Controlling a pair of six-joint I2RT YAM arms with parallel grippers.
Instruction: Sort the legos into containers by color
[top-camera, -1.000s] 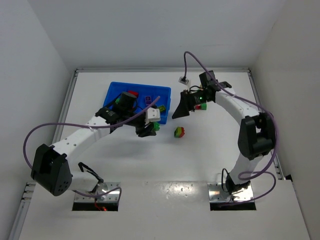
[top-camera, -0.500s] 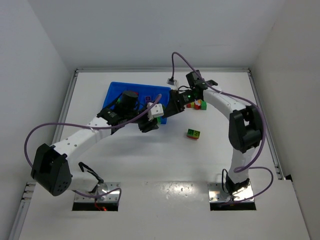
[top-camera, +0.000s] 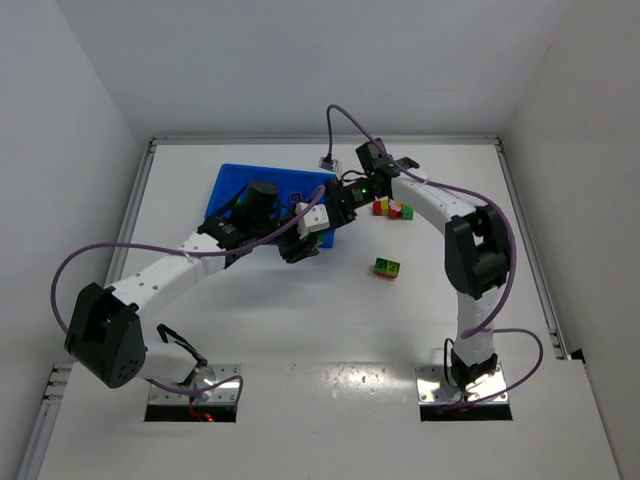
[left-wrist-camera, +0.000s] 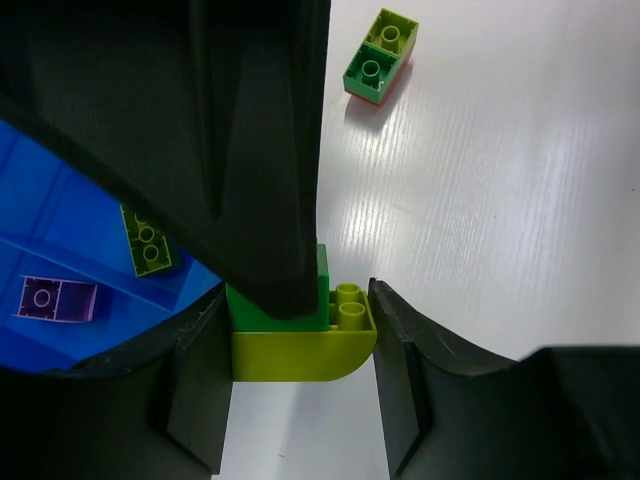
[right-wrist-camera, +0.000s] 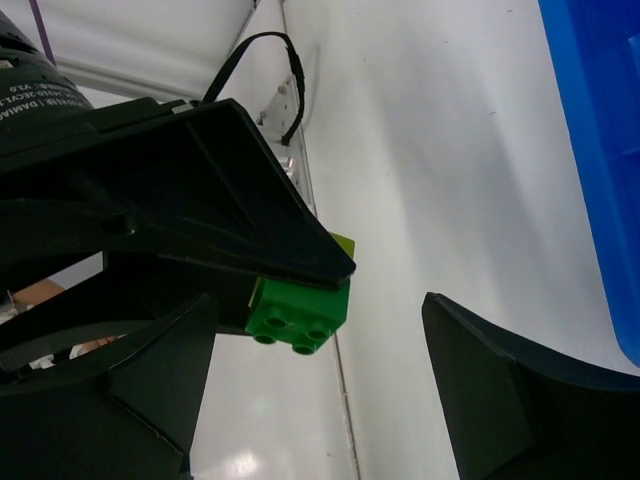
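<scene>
My left gripper moves outward over the container with the yellow-green brick (left-wrist-camera: 150, 244) next and releases the matching rounded brick, as that container lies outward of and below the gripper.
My left gripper (left-wrist-camera: 300, 385) is shut on a clump of legos: a rounded yellow-green brick (left-wrist-camera: 300, 350) with a green brick (left-wrist-camera: 325, 290) on top, held above the table by the tray's right edge. My right gripper (right-wrist-camera: 320, 400) is open, and its fingers stand either side of that green brick (right-wrist-camera: 300, 310) without touching it. One of its fingers (left-wrist-camera: 240, 130) hides most of the green brick from the left wrist. From above, both grippers (top-camera: 305, 243) (top-camera: 328, 222) meet beside the blue tray (top-camera: 230, 185) with the containers. One container holds a yellow-green brick (left-wrist-camera: 145, 240), and another holds a purple brick (left-wrist-camera: 55, 300).
A green and yellow-green clump on a red base (top-camera: 387, 267) lies on the table right of the grippers. A red, green and yellow clump (top-camera: 388, 208) sits under the right forearm. Low rails edge the white table.
The right gripper swung left and came down around the clump held by the left gripper. The left gripper moved slightly toward it. The loose clump on the table now lies further right.
</scene>
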